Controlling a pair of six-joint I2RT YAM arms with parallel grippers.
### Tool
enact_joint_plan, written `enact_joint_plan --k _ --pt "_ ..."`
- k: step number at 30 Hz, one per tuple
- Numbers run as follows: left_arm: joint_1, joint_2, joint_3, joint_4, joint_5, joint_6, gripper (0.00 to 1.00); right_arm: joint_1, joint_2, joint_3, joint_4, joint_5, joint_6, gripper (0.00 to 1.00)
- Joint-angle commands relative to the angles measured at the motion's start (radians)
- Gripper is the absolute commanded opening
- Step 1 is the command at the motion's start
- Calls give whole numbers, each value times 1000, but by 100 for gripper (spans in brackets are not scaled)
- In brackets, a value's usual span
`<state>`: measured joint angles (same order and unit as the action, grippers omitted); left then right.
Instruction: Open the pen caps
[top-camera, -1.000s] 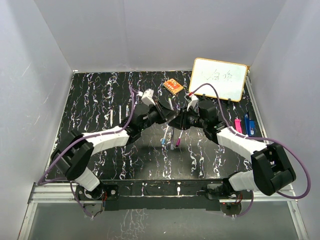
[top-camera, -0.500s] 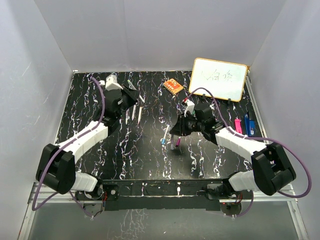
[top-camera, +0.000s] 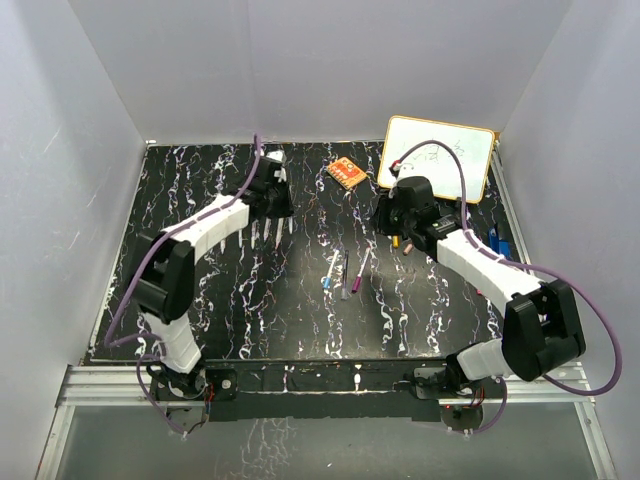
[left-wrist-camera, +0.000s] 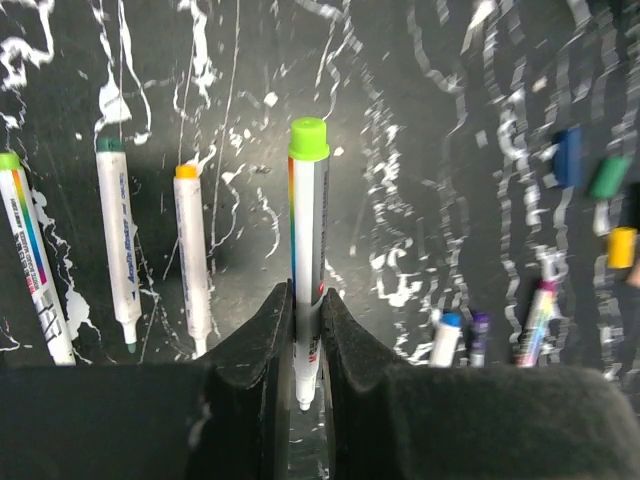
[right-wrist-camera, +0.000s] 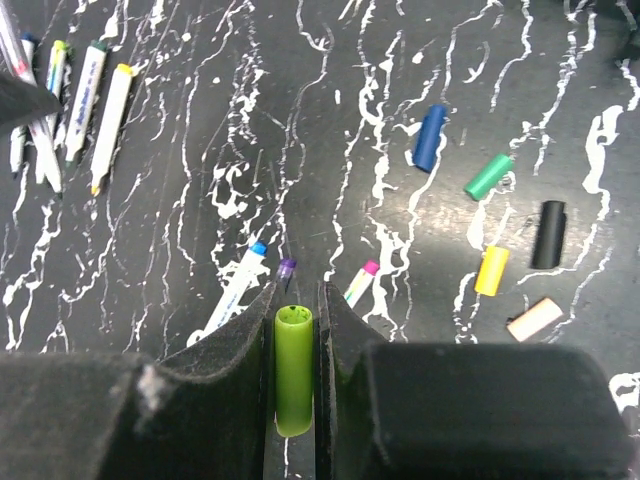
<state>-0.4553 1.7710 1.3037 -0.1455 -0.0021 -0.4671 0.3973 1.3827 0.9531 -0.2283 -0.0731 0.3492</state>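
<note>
My right gripper lowers across to the bare tabletop (top-camera: 387, 245) (right-wrist-camera: 450, 284) beside the yellow cap next, as that lies below the gripper and to its right in the wrist view.
My left gripper (left-wrist-camera: 305, 300) is shut on a white marker barrel (left-wrist-camera: 308, 220) with a light green end; its tip is bare. In the top view it (top-camera: 278, 203) hangs over a row of uncapped markers (top-camera: 270, 231). My right gripper (right-wrist-camera: 297, 300) is shut on a light green cap (right-wrist-camera: 293, 370), near the whiteboard in the top view (top-camera: 388, 218). Loose caps lie right of it: blue (right-wrist-camera: 430, 137), green (right-wrist-camera: 488, 176), black (right-wrist-camera: 548, 234), yellow (right-wrist-camera: 491, 270) and a pale one (right-wrist-camera: 534, 319). Three pens still wear caps: blue (right-wrist-camera: 258, 248), purple (right-wrist-camera: 287, 267), pink (right-wrist-camera: 370, 268).
An orange object with pale markings (top-camera: 347, 173) lies at the back. A whiteboard (top-camera: 437, 158) leans at the back right. Pink and blue clips (top-camera: 490, 250) lie by the right wall. Three uncapped markers (left-wrist-camera: 118, 240) lie left of the held barrel.
The grippers were together at the centre and have drawn apart. My left moved to just left of centre with the barrel; my right moved back right with the light green cap.
</note>
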Motion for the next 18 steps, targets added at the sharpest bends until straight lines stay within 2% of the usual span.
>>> enact_joint_plan --k 1,7,18 --pt "-9 63 115 -187 -1 113 0 -16 -2 63 -42 94 -29 0" --pt "-11 185 213 -270 -13 161 0 -46 22 75 -63 99 -47 0" --pt "-11 265 230 -261 -15 153 0 -102 79 48 -63 113 -69 0"
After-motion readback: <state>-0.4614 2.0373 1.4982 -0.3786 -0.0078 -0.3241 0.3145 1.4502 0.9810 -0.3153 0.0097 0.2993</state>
